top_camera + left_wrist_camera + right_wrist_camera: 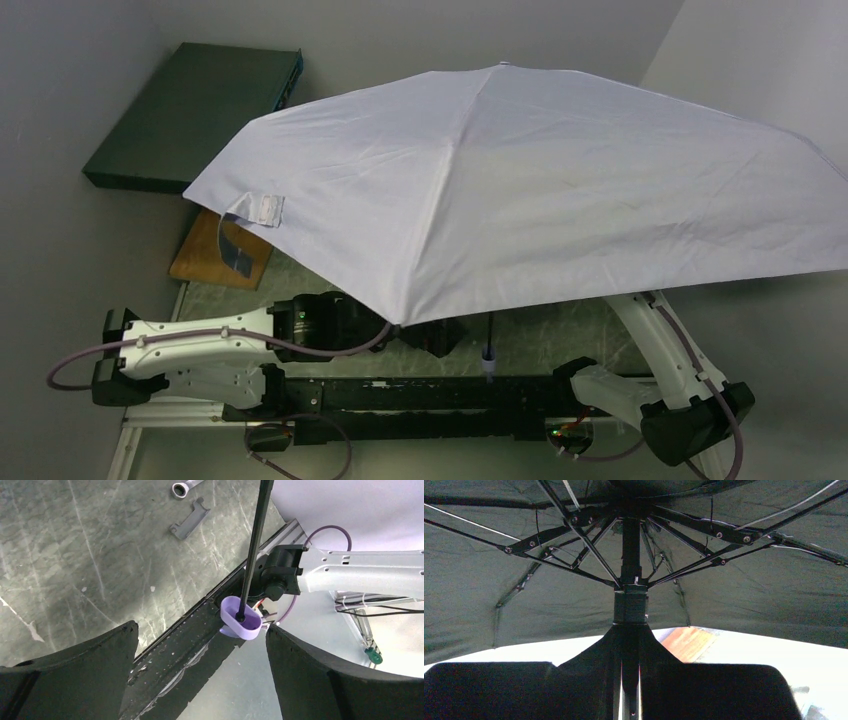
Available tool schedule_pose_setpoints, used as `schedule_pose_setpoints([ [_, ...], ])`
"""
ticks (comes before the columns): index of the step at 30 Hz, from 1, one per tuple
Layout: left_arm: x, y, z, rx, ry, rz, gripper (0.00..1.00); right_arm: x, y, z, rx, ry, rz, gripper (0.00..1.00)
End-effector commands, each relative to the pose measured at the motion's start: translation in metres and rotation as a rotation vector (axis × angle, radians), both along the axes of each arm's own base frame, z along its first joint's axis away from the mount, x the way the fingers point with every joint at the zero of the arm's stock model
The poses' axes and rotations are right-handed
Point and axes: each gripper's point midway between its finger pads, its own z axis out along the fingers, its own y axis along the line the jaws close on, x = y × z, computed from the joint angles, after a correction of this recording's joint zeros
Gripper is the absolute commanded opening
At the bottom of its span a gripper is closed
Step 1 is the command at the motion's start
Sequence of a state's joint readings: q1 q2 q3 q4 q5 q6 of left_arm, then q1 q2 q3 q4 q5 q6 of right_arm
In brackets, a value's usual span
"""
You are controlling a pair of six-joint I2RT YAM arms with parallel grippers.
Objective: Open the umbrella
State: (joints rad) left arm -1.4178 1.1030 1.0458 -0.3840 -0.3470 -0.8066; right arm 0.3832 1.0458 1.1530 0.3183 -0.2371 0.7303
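I will next bring the umbrella's shaft outward and down with my right gripper, keeping the handle clear of the bar, and let go of it, with the canopy spread and the marbled table below.
The umbrella (540, 180) stands open, its pale lavender-white canopy spread over most of the table. Its thin black shaft (256, 545) runs down to the small lavender handle (241, 618), which hangs over the black rail. My right gripper (630, 680) is shut on the shaft just below the runner (630, 605), with the ribs spread above; in the top view it is hidden under the canopy. My left gripper (202, 627) is open and empty, to the left of the handle and apart from it. It shows at the canopy's near edge in the top view (430, 338).
A dark teal flat box (190, 115) lies at the back left, with a wooden board (215, 255) in front of it. A wrench (181, 487) and a grey bracket (190, 519) lie on the marbled table (75, 555). A black rail (400, 395) runs along the near edge.
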Motion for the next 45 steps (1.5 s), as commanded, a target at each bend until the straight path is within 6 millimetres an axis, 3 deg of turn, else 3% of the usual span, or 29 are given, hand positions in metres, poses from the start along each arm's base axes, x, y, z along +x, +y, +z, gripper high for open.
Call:
schedule_pose_setpoints([
  [1, 0.002, 0.008, 0.0, -0.016, -0.033, 0.022, 0.99, -0.017, -0.004, 0.041, 0.064, -0.127, 0.012, 0.0],
  [8, 0.002, -0.042, 0.036, -0.134, -0.156, -0.081, 0.99, -0.032, 0.003, 0.053, 0.134, -0.112, 0.032, 0.0],
  [11, 0.007, -0.063, 0.04, -0.12, -0.177, -0.089, 0.99, -0.037, 0.002, 0.061, 0.148, -0.106, 0.024, 0.0],
  [15, 0.007, -0.068, 0.045, -0.105, -0.179, -0.069, 0.99, -0.037, -0.007, 0.064, 0.057, -0.179, -0.064, 0.0],
  [19, -0.002, -0.041, 0.04, -0.084, -0.157, -0.04, 0.99, -0.01, -0.027, 0.042, -0.068, -0.225, -0.281, 0.0],
  [27, -0.028, 0.066, -0.015, 0.199, -0.039, 0.124, 0.99, 0.039, -0.073, -0.014, -0.207, -0.14, -0.641, 0.0],
  [31, -0.037, 0.1, -0.037, 0.253, 0.004, 0.171, 0.99, 0.054, -0.081, -0.041, -0.249, -0.143, -0.716, 0.01],
  [33, -0.043, 0.104, -0.042, 0.253, 0.01, 0.166, 0.99, 0.063, -0.084, -0.051, -0.278, -0.145, -0.752, 0.1],
  [36, -0.049, 0.103, -0.046, 0.26, 0.009, 0.161, 0.99, 0.077, -0.093, -0.071, -0.283, -0.095, -0.791, 0.72],
  [38, -0.05, 0.102, -0.046, 0.276, 0.005, 0.166, 0.99, 0.082, -0.097, -0.087, -0.284, -0.046, -0.793, 0.97],
  [42, -0.054, 0.099, -0.046, 0.305, -0.006, 0.17, 0.99, 0.081, -0.093, -0.126, -0.327, 0.08, -0.741, 1.0],
  [45, -0.056, 0.096, -0.046, 0.306, -0.007, 0.164, 0.99, 0.066, -0.09, -0.159, -0.332, 0.181, -0.674, 1.0],
])
